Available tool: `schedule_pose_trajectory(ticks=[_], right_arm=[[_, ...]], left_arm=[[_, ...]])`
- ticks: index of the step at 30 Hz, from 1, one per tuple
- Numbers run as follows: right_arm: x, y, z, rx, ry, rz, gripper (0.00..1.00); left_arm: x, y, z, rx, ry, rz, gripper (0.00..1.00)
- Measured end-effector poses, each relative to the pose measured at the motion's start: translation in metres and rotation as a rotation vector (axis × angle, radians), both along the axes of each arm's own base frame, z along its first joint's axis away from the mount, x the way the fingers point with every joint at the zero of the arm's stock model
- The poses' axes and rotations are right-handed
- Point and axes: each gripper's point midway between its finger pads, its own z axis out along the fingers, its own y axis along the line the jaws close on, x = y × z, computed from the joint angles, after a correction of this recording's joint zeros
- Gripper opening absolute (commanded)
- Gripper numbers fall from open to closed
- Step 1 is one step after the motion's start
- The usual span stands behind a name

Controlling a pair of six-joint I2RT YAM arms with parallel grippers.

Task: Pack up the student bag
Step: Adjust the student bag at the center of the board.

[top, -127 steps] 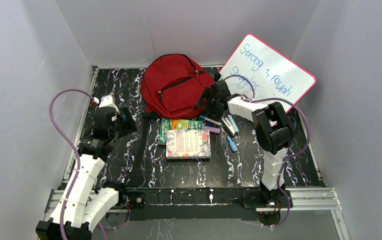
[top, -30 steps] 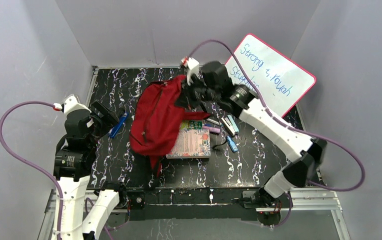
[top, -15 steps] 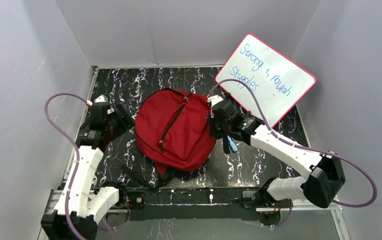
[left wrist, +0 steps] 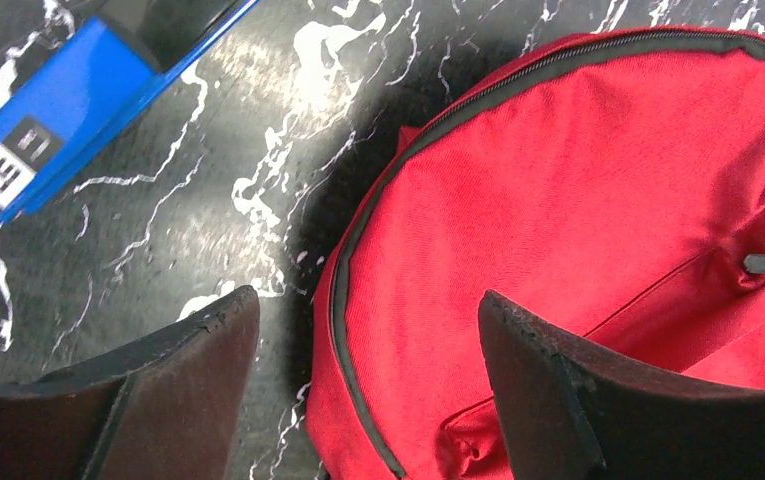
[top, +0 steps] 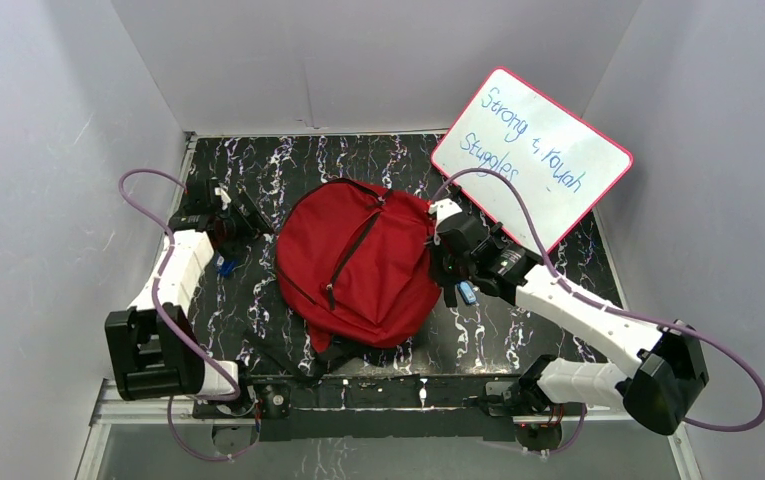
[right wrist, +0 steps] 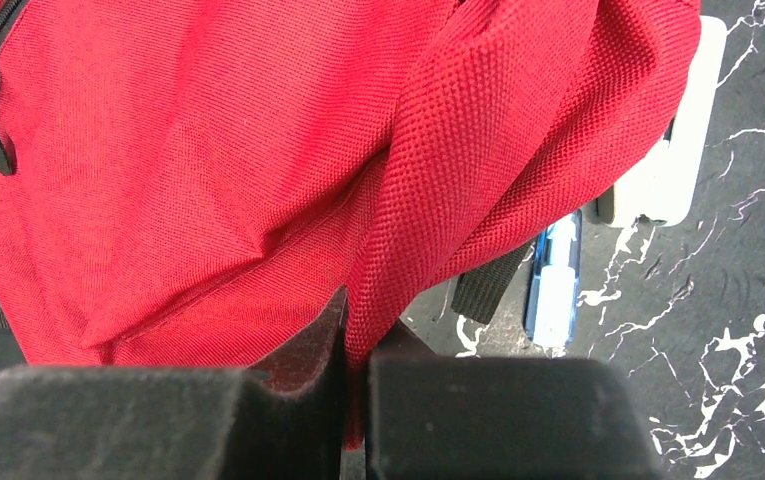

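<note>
The left gripper is still open over the zippered rim, so my right gripper next needs to stay nearly in place beside the blue marker before releasing the fold.
The student bag is a red backpack in the middle of the table, its dark front zipper running diagonally. My left gripper is at the bag's upper left edge. In the left wrist view the left gripper is open, its fingers straddling the bag's zippered rim without touching it. My right gripper is at the bag's right side. In the right wrist view the right gripper is shut on a fold of the bag's red fabric.
A pink-framed whiteboard leans at the back right. A blue stapler-like item lies left of the bag. A blue marker and a white object lie by the bag's right edge. Black straps trail toward the front.
The bag, lifted and draped a second ago, is now spread out and has shifted slightly right. The left arm swung back to the bag's upper left edge. The right gripper keeps its hold.
</note>
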Motion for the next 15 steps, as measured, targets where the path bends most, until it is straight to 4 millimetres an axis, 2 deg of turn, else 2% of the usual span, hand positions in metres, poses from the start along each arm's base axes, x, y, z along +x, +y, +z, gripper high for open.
schedule_pose_trajectory(ticks=[3,10,15], right_arm=[[-0.003,-0.002,-0.002,0.010,-0.001,0.003,0.12],[-0.008,-0.003,-0.005,0.033,0.006,0.004,0.12],[-0.010,-0.003,-0.007,0.045,0.011,-0.001,0.13]], left_arm=[[0.011,-0.002,-0.006,-0.052,-0.009,-0.038,0.78],[0.030,-0.024,-0.026,-0.194,-0.017,-0.145,0.78],[0.031,-0.037,-0.040,-0.266,-0.020,-0.195,0.78]])
